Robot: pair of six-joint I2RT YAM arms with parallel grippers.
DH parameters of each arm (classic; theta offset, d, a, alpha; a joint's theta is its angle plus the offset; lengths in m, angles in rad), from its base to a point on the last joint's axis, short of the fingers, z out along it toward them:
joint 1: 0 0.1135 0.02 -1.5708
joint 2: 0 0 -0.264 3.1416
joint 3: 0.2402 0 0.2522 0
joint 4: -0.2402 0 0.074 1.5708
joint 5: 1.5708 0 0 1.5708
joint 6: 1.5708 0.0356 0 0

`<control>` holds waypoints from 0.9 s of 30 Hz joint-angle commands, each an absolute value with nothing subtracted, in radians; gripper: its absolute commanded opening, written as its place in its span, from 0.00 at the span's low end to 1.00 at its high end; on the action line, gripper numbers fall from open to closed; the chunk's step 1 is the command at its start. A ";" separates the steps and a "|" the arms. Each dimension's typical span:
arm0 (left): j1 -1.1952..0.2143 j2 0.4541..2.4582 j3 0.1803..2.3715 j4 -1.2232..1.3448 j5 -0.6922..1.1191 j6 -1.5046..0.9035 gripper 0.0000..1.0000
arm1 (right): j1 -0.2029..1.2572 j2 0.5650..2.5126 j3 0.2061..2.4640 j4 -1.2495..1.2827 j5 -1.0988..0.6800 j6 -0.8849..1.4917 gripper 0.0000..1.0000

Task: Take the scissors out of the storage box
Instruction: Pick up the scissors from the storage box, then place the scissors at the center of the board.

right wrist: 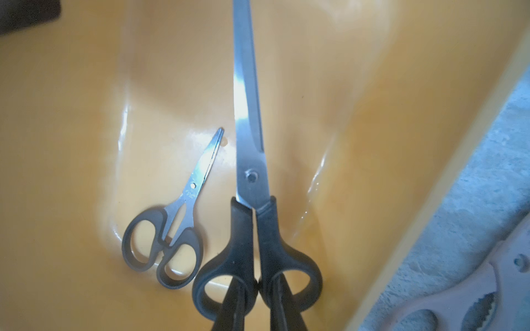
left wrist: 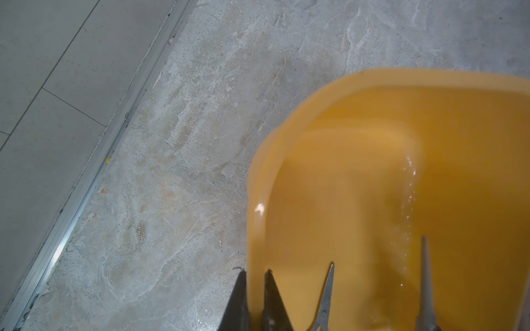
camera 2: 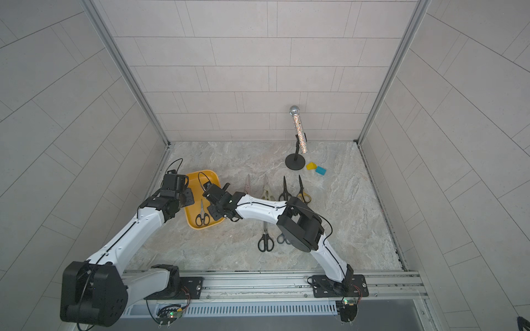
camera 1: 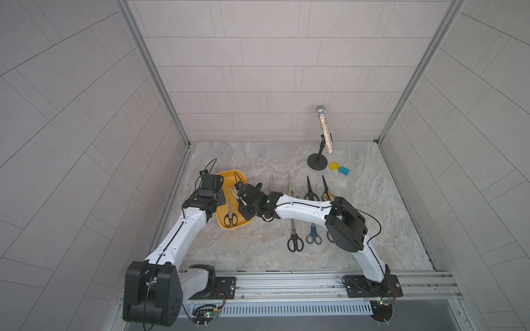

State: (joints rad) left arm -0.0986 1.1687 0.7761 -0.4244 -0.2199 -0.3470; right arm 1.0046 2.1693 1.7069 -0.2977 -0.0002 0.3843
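Observation:
The scissors in my right gripper go back and down off the box next for release, as bare tabletop lies there beside the near black pair (camera 1: pixel 294 239).
The yellow storage box (camera 1: pixel 222 179) (camera 2: pixel 190 179) lies at the table's left. My left gripper (left wrist: pixel 256 275) is shut on its near-left wall (left wrist: pixel 258 183), one finger on each side. My right gripper (right wrist: pixel 258 286) is shut on large black-handled scissors (right wrist: pixel 252 177), its fingers passing through the handle loops; their blade (camera 1: pixel 235 195) points over the box. Small black-handled scissors (right wrist: pixel 186 206) (camera 1: pixel 230 215) lie on the box floor. Several more scissors lie on the table to the right: pink shears (camera 1: pixel 271 183), cream shears (camera 1: pixel 291 186), a black pair (camera 1: pixel 294 239) and a blue pair (camera 1: pixel 313 233).
A glittery microphone (camera 1: pixel 324 129) on a black stand stands at the back right. Beside the stand are a small yellow block (camera 1: pixel 333 165) and a blue block (camera 1: pixel 344 170). The left wall's metal rail (left wrist: pixel 86 183) runs close to the box. The right arm reaches across the laid-out scissors.

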 commanded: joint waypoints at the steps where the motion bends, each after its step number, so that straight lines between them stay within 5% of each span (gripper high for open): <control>1: -0.096 1.168 0.788 -0.450 -0.235 -0.334 0.00 | 0.990 2.125 1.687 -0.295 0.004 0.437 0.00; 27: -0.097 1.092 0.766 -0.423 -0.262 -0.340 0.00 | 0.956 1.606 1.207 -0.493 -0.068 0.960 0.00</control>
State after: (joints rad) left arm -0.0986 1.1213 0.7742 -0.4244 -0.2367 -0.3431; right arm 0.9337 1.6547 1.2560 -0.4236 -0.0895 0.8669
